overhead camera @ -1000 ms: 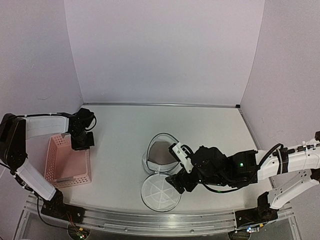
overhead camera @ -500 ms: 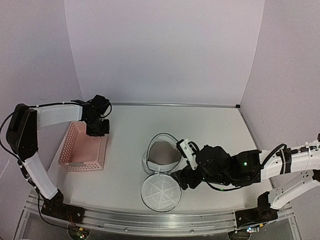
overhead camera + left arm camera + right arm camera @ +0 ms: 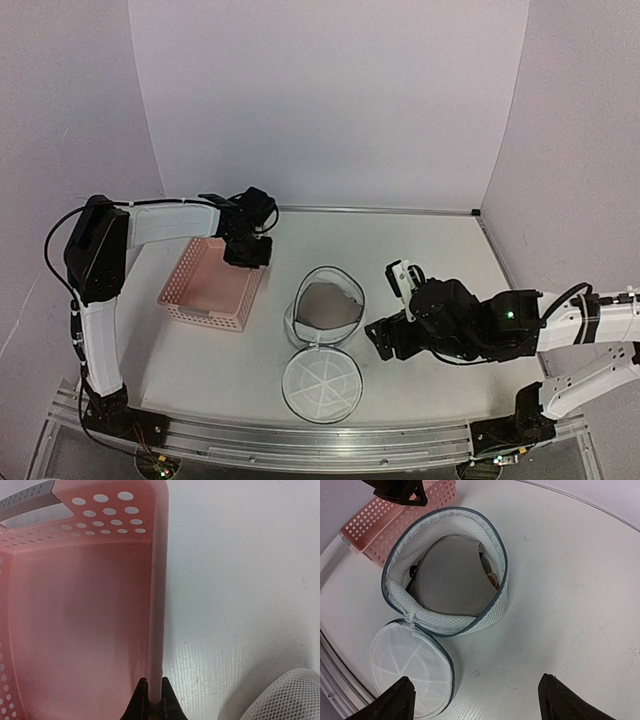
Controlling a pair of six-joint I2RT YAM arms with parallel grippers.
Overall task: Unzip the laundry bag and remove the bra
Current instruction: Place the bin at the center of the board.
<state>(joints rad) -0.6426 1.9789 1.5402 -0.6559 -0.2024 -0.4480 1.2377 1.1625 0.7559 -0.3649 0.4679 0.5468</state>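
Observation:
The empty pink basket still has table between it and the bag (image 3: 296,318), so my left gripper should pull the pink basket's rim toward the bag and a little back, then open.
The laundry bag (image 3: 296,318) lies open mid-table, its round lid (image 3: 320,385) flopped flat on the table in front of it. The tan bra (image 3: 328,303) sits inside the bag, and in the right wrist view the bra (image 3: 450,575) fills the mesh ring of the bag (image 3: 450,621), with the lid (image 3: 412,662) below it. My right gripper (image 3: 385,318) hovers just right of the bag, open and empty (image 3: 475,677). My left gripper (image 3: 248,252) is shut on the pink basket's rim (image 3: 152,707), left of the bag (image 3: 287,700).
The pink lattice basket (image 3: 212,283) stands tilted just left of the bag, with nothing inside the basket (image 3: 75,620). It also shows at the top left in the right wrist view as a pink basket (image 3: 395,525). Walls close the table at the back and sides.
My left gripper has dragged the pink basket from the far left toward the centre, close to the bag. My right gripper has backed away to the right of the bag and lid.

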